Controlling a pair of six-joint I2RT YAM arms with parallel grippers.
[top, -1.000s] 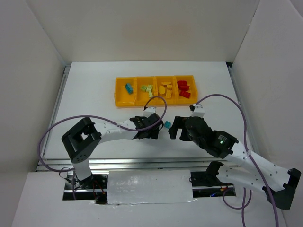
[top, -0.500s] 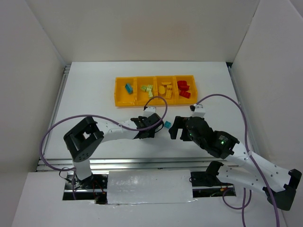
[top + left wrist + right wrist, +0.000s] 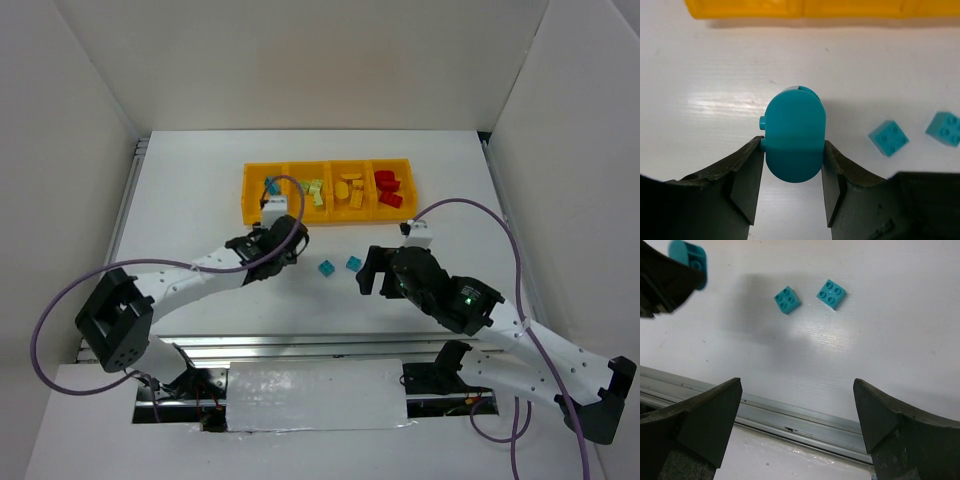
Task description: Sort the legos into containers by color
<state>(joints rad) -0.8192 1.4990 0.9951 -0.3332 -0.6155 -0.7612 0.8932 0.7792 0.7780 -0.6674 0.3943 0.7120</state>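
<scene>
My left gripper will next move outward over the tray's near side, above the tray's end section holding a cyan lego [image 3: 259, 195]. It will release the rounded lego there, because its color matches.
My left gripper [image 3: 792, 146] is shut on a rounded cyan lego [image 3: 794, 134], held well above the table a short way in front of the orange-yellow tray [image 3: 805, 7]. In the top view this gripper [image 3: 287, 240] hangs below the tray's left end [image 3: 250, 210]. Two square cyan legos [image 3: 325, 268] [image 3: 353, 263] lie on the table between the arms, also visible from the right wrist [image 3: 787, 300] [image 3: 831, 294]. My right gripper [image 3: 366, 270] stands open and empty beside them. The containers hold a cyan lego [image 3: 270, 185], green ones [image 3: 313, 190], yellow ones [image 3: 350, 190] and red ones [image 3: 388, 188].
An aluminium rail [image 3: 790, 417] runs along the table's near edge under the right gripper [image 3: 797, 385]. White walls close in the table on three sides. Purple cables [image 3: 470, 205] loop over both arms.
My left gripper has shut on the rounded cyan lego and carried it left and back toward the tray, uncovering a square cyan lego. The right arm has stayed put.
</scene>
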